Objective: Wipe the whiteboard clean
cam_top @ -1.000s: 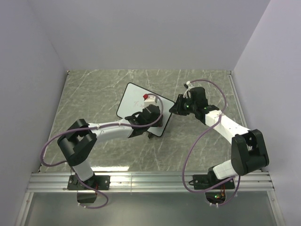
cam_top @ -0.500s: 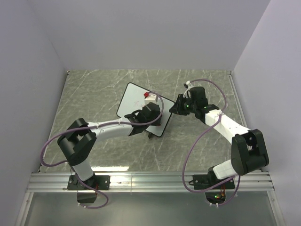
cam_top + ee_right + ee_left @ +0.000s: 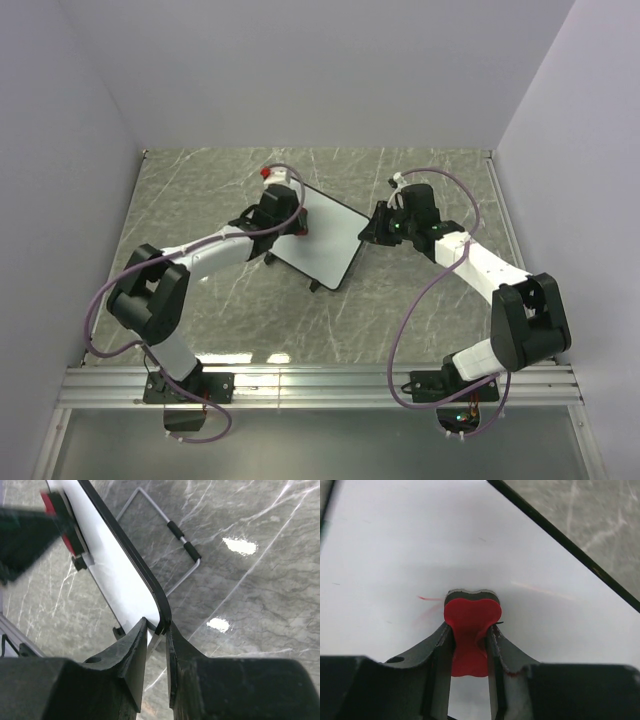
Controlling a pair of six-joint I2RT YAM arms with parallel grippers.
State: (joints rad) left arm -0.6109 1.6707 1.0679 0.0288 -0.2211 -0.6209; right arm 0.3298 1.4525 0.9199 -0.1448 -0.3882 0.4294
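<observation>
The eraser [image 3: 471, 616] needs to go over the red smears next with my left gripper, then back and down off the board to the near tabletop. My left gripper then needs to release it there, as that marble is clear.
The whiteboard [image 3: 330, 242] stands tilted at the table's middle. In the left wrist view its white face [image 3: 410, 550] bears faint red smears [image 3: 427, 600]. My left gripper [image 3: 298, 224] is shut on the small red eraser [image 3: 471, 616] and presses it against the board's face near the middle. My right gripper [image 3: 368, 228] is shut on the board's right corner; the black rim [image 3: 161, 622] sits between its jaws. The eraser and left gripper also show in the right wrist view [image 3: 55, 510].
The table is grey-green marble [image 3: 200, 200], walled at the back and both sides. The board's wire stand [image 3: 175, 532] with black sleeves rests on the table behind it. An aluminium rail [image 3: 320, 385] runs along the near edge by the arm bases.
My left gripper has swept the eraser from the board's near right part to its middle. The right gripper has kept its hold on the corner.
</observation>
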